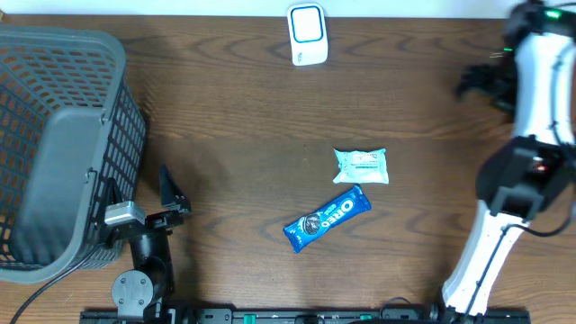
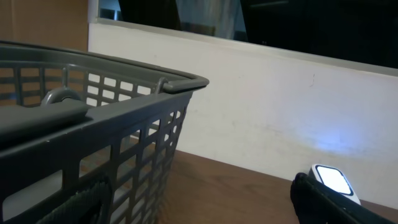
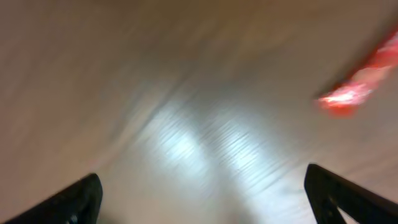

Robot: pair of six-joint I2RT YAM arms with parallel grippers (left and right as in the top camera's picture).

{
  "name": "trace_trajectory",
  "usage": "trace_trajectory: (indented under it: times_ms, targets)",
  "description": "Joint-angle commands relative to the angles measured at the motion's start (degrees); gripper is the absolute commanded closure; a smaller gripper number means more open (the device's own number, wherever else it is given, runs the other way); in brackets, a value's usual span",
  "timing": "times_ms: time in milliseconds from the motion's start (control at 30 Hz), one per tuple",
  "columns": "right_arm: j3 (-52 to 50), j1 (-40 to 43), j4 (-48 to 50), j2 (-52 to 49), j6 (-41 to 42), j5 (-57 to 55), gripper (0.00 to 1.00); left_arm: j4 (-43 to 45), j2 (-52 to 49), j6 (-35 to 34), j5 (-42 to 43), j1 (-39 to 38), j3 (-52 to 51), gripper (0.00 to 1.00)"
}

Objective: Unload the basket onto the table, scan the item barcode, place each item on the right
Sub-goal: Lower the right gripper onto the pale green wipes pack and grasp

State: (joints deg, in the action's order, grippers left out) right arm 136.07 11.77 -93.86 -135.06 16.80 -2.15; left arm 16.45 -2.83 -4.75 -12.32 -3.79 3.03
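Next, the robot's right gripper should swing to its left in the overhead view, toward the pale packet, and go down onto the pale packet's middle, clear of the Oreo pack (image 1: 328,218).
Three items lie on the wooden table: a blue Oreo pack (image 1: 328,218), a pale green packet (image 1: 362,166) just behind it, and a red packet at the right. The white scanner (image 1: 307,34) with a lit blue face stands at the far edge; its glowing face (image 2: 333,180) also shows in the left wrist view. My left gripper (image 1: 173,196) (image 2: 198,186) is open and empty at the front left beside the basket. My right gripper (image 1: 474,83) (image 3: 202,177) is open at the far right, away from all three items. Its view is blurred, with nothing between its fingers.
A large grey mesh basket (image 1: 63,144) (image 2: 124,118) fills the left side, close to my left gripper. The blurred red packet (image 3: 360,81) shows at the right wrist view's upper right. A pale wall (image 2: 273,112) backs the table's far edge.
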Motion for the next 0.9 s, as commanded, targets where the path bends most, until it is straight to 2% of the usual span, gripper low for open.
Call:
trace_trajectory:
  times_ms: [0, 33, 133, 167, 200, 333, 400, 600, 733, 867]
  targets:
    - [-0.1, -7.2, -3.5, 0.7, -24.9, 14.7, 0.01, 0.1, 0.4, -0.5, 0.3, 0.2, 0.0, 0.08]
    - [-0.4, -9.1, -3.4, 0.7, -29.7, 14.6, 0.04, 0.1, 0.4, -0.5, 0.3, 0.2, 0.0, 0.08]
    - [-1.0, -13.7, -2.8, 0.7, -35.9, 14.7, 0.08, 0.0, 0.4, -0.5, 0.3, 0.2, 0.0, 0.08]
    - [-1.2, -15.0, -2.8, 0.7, -37.2, 14.7, 0.07, 0.1, 0.4, -0.5, 0.3, 0.2, 0.0, 0.08]
    - [-1.7, -17.5, -3.5, 0.7, -43.5, 16.0, 0.01, 0.0, 0.4, -0.5, 0.3, 0.2, 0.0, 0.08]
    - [-5.8, -20.5, -3.5, 0.7, -61.9, 21.0, 0.01, 0.1, 0.4, -0.5, 0.3, 0.2, 0.0, 0.08]
    - [-8.5, -21.2, -3.3, 0.7, -68.3, 21.8, 0.01, 0.0, 0.4, -0.5, 0.3, 0.2, 0.0, 0.08]
    - [-17.2, -21.1, 8.3, 0.7, -70.2, 22.3, 0.02, 0.0, 0.4, -0.5, 0.3, 0.2, 0.0, 0.08]
    - [-23.4, -21.3, 10.4, 0.7, -74.5, 22.6, 0.01, 0.1, 0.4, -0.5, 0.3, 0.2, 0.0, 0.08]
    - [-30.1, -21.9, 13.8, 0.7, -74.7, 22.9, 0.01, 0.0, 0.4, -0.5, 0.3, 0.2, 0.0, 0.08]
